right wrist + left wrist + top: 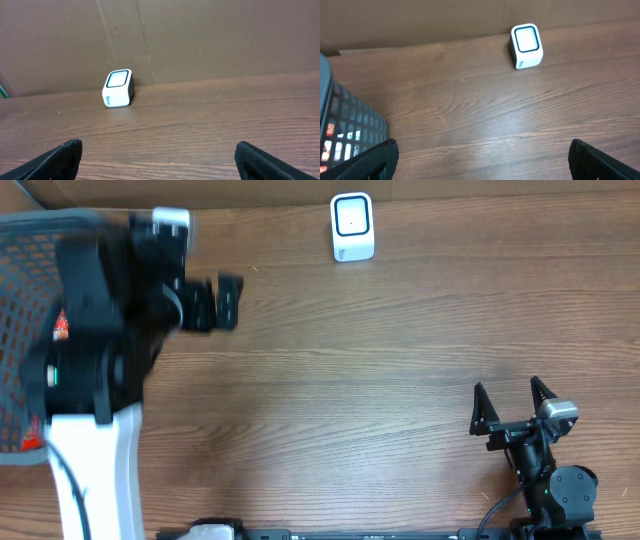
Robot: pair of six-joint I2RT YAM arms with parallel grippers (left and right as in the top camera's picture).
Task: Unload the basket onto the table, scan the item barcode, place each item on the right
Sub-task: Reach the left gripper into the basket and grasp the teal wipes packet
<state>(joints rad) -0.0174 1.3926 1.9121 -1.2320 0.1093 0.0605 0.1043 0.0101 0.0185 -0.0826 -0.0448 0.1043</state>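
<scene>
Packaging shows only in the grey mesh basket (25, 300) (354, 125), so my left gripper swings to the left in the overhead view and turns down into it next.
The white barcode scanner (352, 227) with its dark-framed window stands at the table's far edge; it also shows in the left wrist view (526, 46) and the right wrist view (118, 88). My left gripper (228, 302) hovers open beside a grey mesh basket (25, 300), nothing between its fingers (482, 150). Red and white packaging (60, 326) shows through the mesh (327, 145); no barcode is visible. My right gripper (508, 390) stands open and empty near the front right (157, 150).
A brown cardboard wall (200, 35) runs along the back of the wooden table (380, 360). The basket (350, 130) takes up the left edge, partly hidden under my left arm.
</scene>
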